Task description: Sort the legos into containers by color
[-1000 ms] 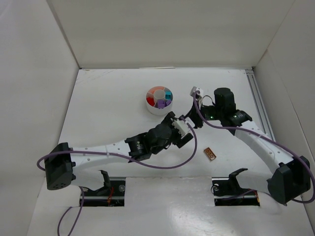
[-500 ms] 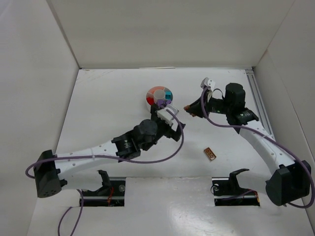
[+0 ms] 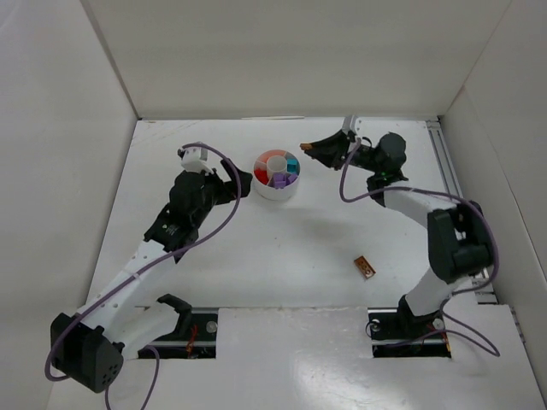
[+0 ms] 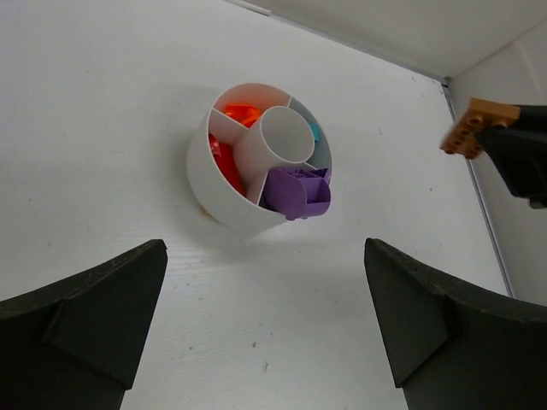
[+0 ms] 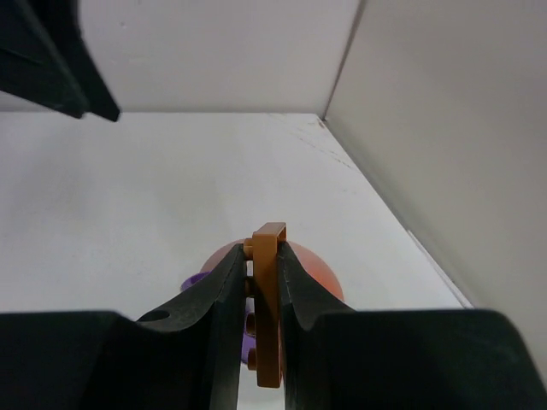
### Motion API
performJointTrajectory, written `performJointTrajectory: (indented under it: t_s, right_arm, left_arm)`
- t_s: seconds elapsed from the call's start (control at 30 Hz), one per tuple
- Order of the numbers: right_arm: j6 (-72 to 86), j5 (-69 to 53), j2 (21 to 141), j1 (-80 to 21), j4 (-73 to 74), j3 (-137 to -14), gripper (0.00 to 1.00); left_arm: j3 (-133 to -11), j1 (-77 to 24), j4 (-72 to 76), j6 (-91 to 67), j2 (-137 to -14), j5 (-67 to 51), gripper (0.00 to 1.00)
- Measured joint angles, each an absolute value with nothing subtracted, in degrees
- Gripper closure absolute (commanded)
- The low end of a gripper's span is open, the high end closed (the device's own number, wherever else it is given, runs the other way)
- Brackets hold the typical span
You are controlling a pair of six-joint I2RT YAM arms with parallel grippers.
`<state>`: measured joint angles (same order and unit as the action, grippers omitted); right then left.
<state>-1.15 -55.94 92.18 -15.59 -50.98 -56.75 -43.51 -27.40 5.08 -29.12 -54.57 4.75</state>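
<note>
My right gripper swings the brown lego to the left in the top view next, over the dish's empty central hollow, since the dish's wedges hold other colors.
The white round dish (image 3: 275, 190) holds its containers around a central well, with red (image 4: 224, 162), orange (image 4: 242, 113), teal (image 4: 314, 132) and purple (image 4: 299, 190) legos in separate wedges. My right gripper (image 3: 308, 148) hangs just right of and behind the dish, shut on a brown lego (image 5: 268, 299) held upright on edge; this brick (image 4: 477, 126) also shows in the left wrist view. My left gripper (image 3: 238, 183) sits left of the dish, open and empty, its jaws (image 4: 263, 248) wide apart and pointing at the dish wall (image 4: 209, 184).
A second brown lego (image 3: 365, 267) lies flat on the table at the near right. White walls enclose the table at the back and both sides. A rail (image 3: 449, 166) runs along the right edge.
My left arm has swung from the table's middle to the left of the dish and its jaws have spread wide. My right gripper has carried the brown lego back and left, closer to the dish.
</note>
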Motion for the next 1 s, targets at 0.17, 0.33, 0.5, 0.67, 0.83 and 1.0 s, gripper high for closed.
performJointTrajectory:
  t_s: [0.17,0.33,0.5,0.67,0.83,1.0]
  right_arm:
    - [10.04,-59.07,110.56,-17.47,-65.69,-66.74,1.00]
    - [15.62,-60.03,122.26,-20.80,-69.84,-76.03,1.00]
    - [16.97,-60.88,127.22,-22.83,-71.55,-80.25,1.00]
    - [14.68,-61.06,128.51,-23.20,-72.07,-82.19,1.00]
    - [7.88,-60.75,128.51,-23.33,-69.28,-84.60,1.00]
    - [4.27,-60.29,128.84,-23.33,-65.47,-87.22,1.00]
  left_arm:
    - [-43.51,-25.74,2.11,-30.83,-54.57,3.11,0.01]
    - [-43.51,-25.76,0.05,-31.03,-54.50,4.32,0.01]
    - [-43.51,-25.47,-1.19,-30.92,-54.50,5.30,0.01]
    - [-43.51,-25.23,-1.26,-30.33,-54.52,6.17,0.01]
    - [-43.51,-24.95,-1.39,-29.45,-54.72,6.33,0.01]
    - [-43.51,-24.51,-1.54,-28.80,-54.85,6.35,0.01]
